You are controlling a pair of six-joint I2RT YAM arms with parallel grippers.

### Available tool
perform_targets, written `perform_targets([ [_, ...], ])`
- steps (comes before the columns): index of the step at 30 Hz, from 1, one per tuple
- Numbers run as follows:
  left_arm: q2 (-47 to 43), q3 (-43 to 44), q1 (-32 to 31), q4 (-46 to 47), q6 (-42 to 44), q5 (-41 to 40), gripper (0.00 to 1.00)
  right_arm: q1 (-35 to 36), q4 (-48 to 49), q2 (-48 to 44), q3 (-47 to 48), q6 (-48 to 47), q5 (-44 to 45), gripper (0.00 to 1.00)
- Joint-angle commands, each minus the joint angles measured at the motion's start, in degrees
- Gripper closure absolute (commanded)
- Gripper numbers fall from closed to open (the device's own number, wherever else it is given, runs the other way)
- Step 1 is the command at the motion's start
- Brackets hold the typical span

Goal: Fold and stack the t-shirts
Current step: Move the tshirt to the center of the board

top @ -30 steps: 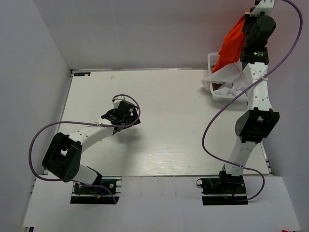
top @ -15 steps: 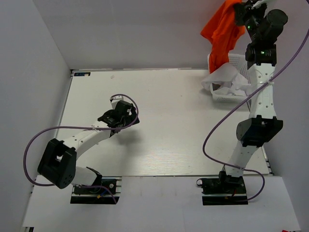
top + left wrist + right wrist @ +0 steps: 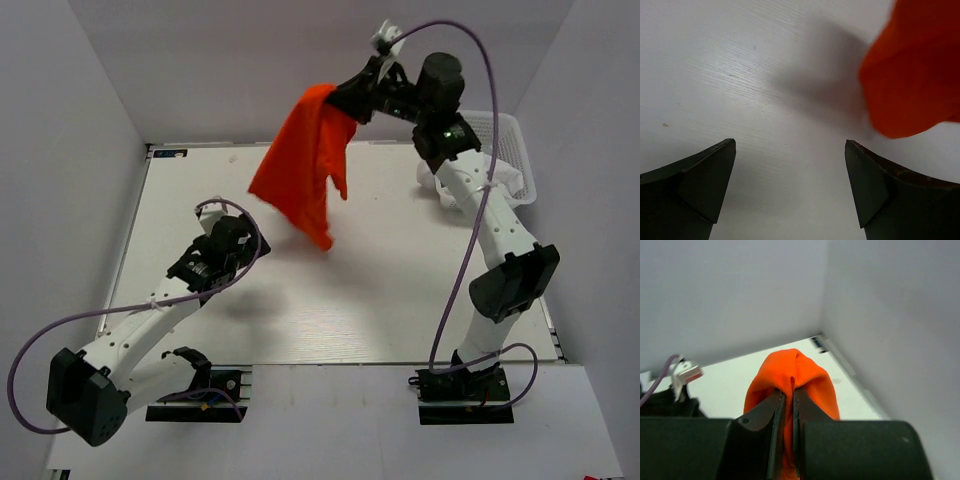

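The left gripper moves down and back over the bare tabletop below it next, then closes on the orange-red t-shirt's lower end, which hangs free.
My right gripper (image 3: 345, 103) is shut on the bright orange-red t-shirt (image 3: 305, 165) and holds it high above the far middle of the table; the cloth hangs down in a bunch. In the right wrist view the shirt (image 3: 790, 372) is pinched between the jaws (image 3: 789, 395). White t-shirts (image 3: 450, 185) lie heaped at the white lattice basket (image 3: 505, 150) at the far right. My left gripper (image 3: 232, 232) is open and empty over the table left of the hanging shirt. The left wrist view shows its open fingers (image 3: 790, 150) and the shirt's lower end (image 3: 912, 75) ahead to the right.
Grey walls enclose the table (image 3: 380, 290) on the left, back and right. The basket stands against the right wall. Purple cables loop off both arms.
My right arm has swung from over the basket to the left, carrying the orange-red shirt out over the table. My left arm has risen a little.
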Motion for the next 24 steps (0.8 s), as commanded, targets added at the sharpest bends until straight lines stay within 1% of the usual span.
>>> perform_targets([
  [1, -4.29, -1.35, 0.29, -5.43, -4.36, -2.98, 0.00, 2.24, 3.96, -3.07, -5.88, -2.14, -1.59, 1.00],
  [2, -5.00, -1.36, 0.29, -6.83, -4.97, -2.98, 0.00, 2.85, 6.14, -4.29, -10.25, -1.96, -1.07, 1.00],
  [3, -5.71, -1.36, 0.29, -7.45, -5.59, -3.59, 0.00, 3.38, 8.17, -5.26, -12.47, -1.96, 1.37, 1.00],
  [5, -6.85, -1.36, 0.29, -8.15, -6.30, -4.21, 0.00, 4.00, 11.67, -6.85, -21.67, -1.78, 3.67, 1.00],
  [6, -7.64, -1.88, 0.29, -8.16, -6.82, -4.21, 0.00, 4.18, 12.14, -7.37, -23.72, -1.61, 6.99, 1.00],
  [7, -7.65, -1.88, 0.29, -8.16, -6.82, -4.74, 0.00, 4.44, 12.23, -7.64, -29.31, -1.43, 8.07, 0.84],
  [8, -7.65, -1.88, 0.29, -8.68, -6.82, -4.74, 0.00, 4.36, 13.01, -7.64, -31.28, -1.08, 10.86, 0.54],
  [9, -7.65, -1.36, 0.29, -9.38, -7.52, -4.74, 0.00, 4.27, 13.63, -6.86, -33.13, 0.14, 11.50, 0.42],
  [10, -7.65, -1.36, 0.29, -9.39, -7.53, -4.74, 0.00, 4.35, 13.90, -6.24, -37.41, 0.59, 13.07, 0.10],
  [13, -6.07, -1.36, 0.29, -9.39, -7.53, -4.74, 0.00, 4.00, 10.40, -4.92, -40.17, 1.38, 22.89, 0.10],
  [16, -3.97, -0.65, 0.29, -11.41, -8.22, -5.26, 0.00, 4.35, 8.89, -6.23, -43.59, -0.37, 28.70, 0.10],
  [21, -1.68, -0.65, 0.29, -12.56, -9.46, -4.39, 0.00, 4.62, 7.31, -9.57, -48.69, -2.13, 30.75, 0.10],
  [24, -0.88, -1.18, 0.29, -16.24, -11.91, -1.50, 0.00, 5.76, 6.52, -10.45, -52.21, -1.43, 29.88, 0.10],
])
